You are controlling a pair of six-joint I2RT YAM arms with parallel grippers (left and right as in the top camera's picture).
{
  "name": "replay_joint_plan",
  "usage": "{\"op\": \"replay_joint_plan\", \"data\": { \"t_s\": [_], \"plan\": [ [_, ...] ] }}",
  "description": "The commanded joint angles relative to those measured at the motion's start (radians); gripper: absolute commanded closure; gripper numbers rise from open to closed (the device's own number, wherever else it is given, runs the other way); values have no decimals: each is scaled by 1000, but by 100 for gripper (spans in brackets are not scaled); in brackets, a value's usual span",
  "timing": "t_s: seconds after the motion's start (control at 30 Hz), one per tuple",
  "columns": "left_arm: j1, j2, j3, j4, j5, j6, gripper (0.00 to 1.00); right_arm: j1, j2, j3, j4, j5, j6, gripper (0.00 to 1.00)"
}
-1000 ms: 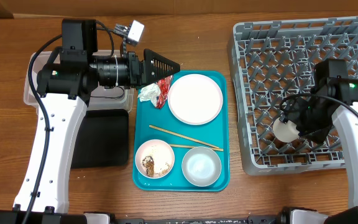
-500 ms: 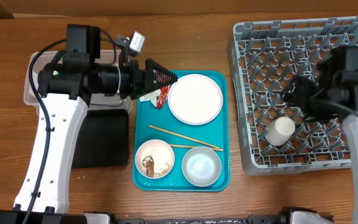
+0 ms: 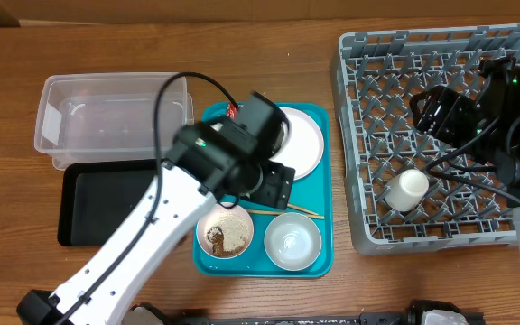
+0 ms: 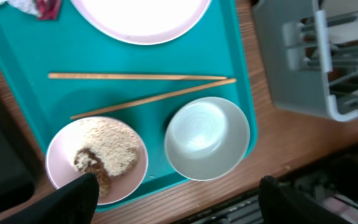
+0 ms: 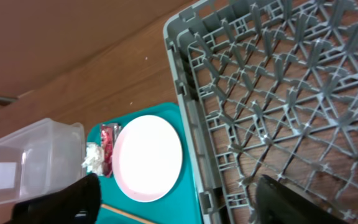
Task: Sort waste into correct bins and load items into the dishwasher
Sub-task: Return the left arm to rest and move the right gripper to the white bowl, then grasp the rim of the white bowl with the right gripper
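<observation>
I will move my right gripper back next, down onto the rack-side rim of the white bowl nearer the rack, since that bowl is empty of scraps.
My left gripper (image 3: 275, 186) (image 4: 179, 208) is open and empty above the teal tray, over the two chopsticks (image 4: 138, 76). Below it are a pale pink bowl with rice-like scraps (image 3: 225, 230) (image 4: 98, 158) and an empty white bowl (image 3: 292, 241) (image 4: 207, 137). The white plate (image 3: 307, 144) (image 5: 148, 158) is partly hidden by the arm. The white tissue (image 5: 94, 157) and red wrapper (image 5: 108, 142) lie at the tray's far left corner. My right gripper (image 3: 438, 113) (image 5: 179, 205) is open and empty above the grey rack (image 3: 504, 230). The white cup (image 3: 411, 188) lies in the rack.
The clear tub (image 3: 106, 122) stands at the far left, with the black tray (image 3: 97, 203) in front of it. The teal tray (image 3: 325, 262) lies between them and the rack. The table's front edge is close below the bowls.
My left arm swung from the tissue and wrapper corner to the middle of the teal tray. My right gripper let go of the cup and rose away toward the back of the rack.
</observation>
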State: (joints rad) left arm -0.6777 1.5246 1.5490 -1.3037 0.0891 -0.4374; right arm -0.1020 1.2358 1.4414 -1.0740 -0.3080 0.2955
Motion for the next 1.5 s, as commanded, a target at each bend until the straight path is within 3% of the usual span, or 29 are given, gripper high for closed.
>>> {"op": "replay_joint_plan", "data": {
  "t_s": [0.0,0.13,0.27,0.43,0.47,0.57,0.73,0.8,0.87,0.97,1.37,1.43,1.47],
  "plan": [
    [-12,-1,-9,0,-154,-117,18,11,8,22,-42,-74,-13,27],
    [28,-31,24,-26,-209,-119,19,97,40,4,-171,-113,-94,28],
    [130,-90,131,-74,-265,-128,14,307,80,-54,-218,-106,-109,28],
    [305,-159,263,-145,-264,-128,4,549,144,-104,-217,199,-23,23],
    [339,-174,273,-161,-266,-128,0,578,159,-112,-217,235,-8,23],
    [449,-218,275,-199,-273,-128,0,642,212,-144,-198,245,-8,22],
    [583,-244,275,-255,-278,-126,0,679,298,-219,-170,236,-7,22],
    [607,-242,275,-269,-280,-124,0,679,324,-251,-149,203,-8,27],
    [613,-240,273,-270,-280,-124,0,679,341,-285,-118,163,-12,27],
    [612,-233,273,-270,-280,-124,0,679,345,-346,-67,124,-13,39],
    [612,-207,272,-270,-280,-124,0,753,380,-456,-3,79,-45,44],
    [612,-204,272,-270,-280,-124,0,764,400,-466,12,81,-38,47],
    [612,-202,272,-270,-280,-124,0,766,412,-468,16,83,-34,53]
  ]
}}
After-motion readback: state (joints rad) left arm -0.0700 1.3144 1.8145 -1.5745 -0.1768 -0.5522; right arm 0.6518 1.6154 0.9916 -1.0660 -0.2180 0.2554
